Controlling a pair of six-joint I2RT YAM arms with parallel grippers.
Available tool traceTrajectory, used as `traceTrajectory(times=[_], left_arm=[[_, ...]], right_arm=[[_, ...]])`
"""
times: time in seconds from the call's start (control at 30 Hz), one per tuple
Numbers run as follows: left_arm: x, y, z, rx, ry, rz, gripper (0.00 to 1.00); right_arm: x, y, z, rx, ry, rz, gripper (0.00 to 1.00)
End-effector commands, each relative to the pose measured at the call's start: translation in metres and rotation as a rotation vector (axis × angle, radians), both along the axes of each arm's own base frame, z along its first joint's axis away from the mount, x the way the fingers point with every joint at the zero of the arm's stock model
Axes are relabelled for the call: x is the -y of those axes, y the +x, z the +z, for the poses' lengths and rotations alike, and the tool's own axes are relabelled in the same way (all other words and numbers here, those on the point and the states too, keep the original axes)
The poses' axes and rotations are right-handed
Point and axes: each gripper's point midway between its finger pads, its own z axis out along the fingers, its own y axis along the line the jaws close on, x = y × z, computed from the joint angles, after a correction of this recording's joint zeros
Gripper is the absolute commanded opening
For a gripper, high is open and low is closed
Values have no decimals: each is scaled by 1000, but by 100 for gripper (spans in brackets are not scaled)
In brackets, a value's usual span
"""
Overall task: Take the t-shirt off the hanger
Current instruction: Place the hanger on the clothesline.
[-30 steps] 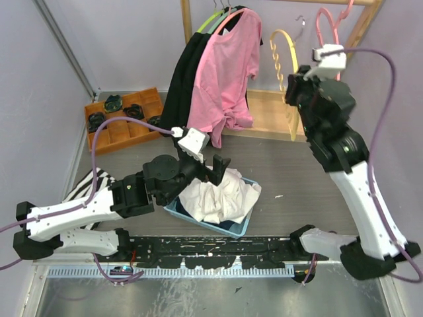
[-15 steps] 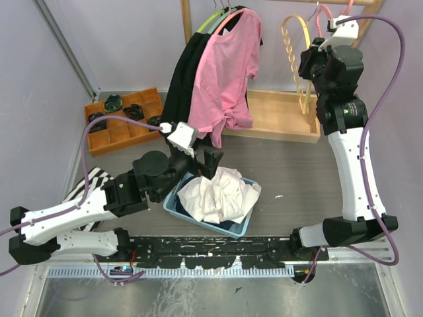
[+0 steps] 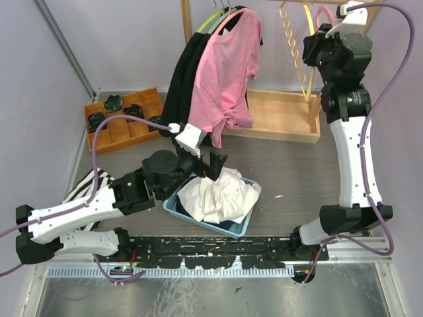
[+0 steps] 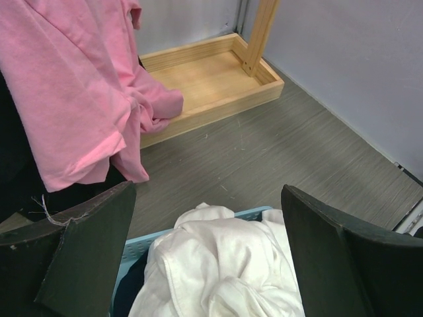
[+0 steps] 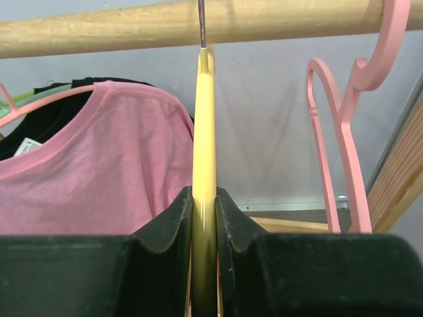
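Note:
The bare yellow hanger's hook is up at the wooden bar, so I need to ease my right gripper slightly down below the bar and open it.
A pink t-shirt hangs on a pink hanger from the wooden rail. A black shirt hangs behind it on a green hanger. My right gripper is shut on a bare yellow hanger, whose hook sits at the rail. In the right wrist view my right gripper pinches the yellow hanger edge-on. My left gripper is open and empty just above a white t-shirt piled in a blue basket. The white t-shirt also shows in the left wrist view, below my left gripper.
An empty pink hanger hangs right of the yellow one. The rack's wooden base lies under the rail. An orange tray with dark items stands at the back left. A zebra-striped cloth lies by the left arm.
My right arm has lifted the yellow hanger up to the rail. My left gripper has stayed open over the basket, shifting only slightly.

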Motion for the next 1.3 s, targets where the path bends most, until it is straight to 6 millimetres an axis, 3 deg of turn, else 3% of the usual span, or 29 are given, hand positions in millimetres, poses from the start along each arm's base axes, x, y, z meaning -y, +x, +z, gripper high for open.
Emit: traceTrajectory(times=[0.0, 0.23, 0.5, 0.67, 0.9, 1.1, 1.27], left_arm=[[3, 2, 2, -1, -41, -1, 98], [0, 4, 3, -2, -48, 4, 98], [-9, 13, 9, -1, -50, 31, 98], [-7, 18, 12, -7, -35, 34, 98], [5, 23, 17, -9, -40, 15, 98], [6, 22, 18, -21, -27, -2, 98], [1, 18, 15, -29, -28, -14, 98]], right_arm=[[3, -3, 44, 139, 40, 32, 1], [9, 9, 25, 92, 69, 41, 1], [11, 5, -2, 16, 94, 36, 2], [10, 3, -13, -9, 105, 37, 19], [14, -10, -6, 3, 110, 12, 49], [25, -33, 3, 20, 114, -46, 62], [34, -68, 18, 58, 112, -93, 69]])
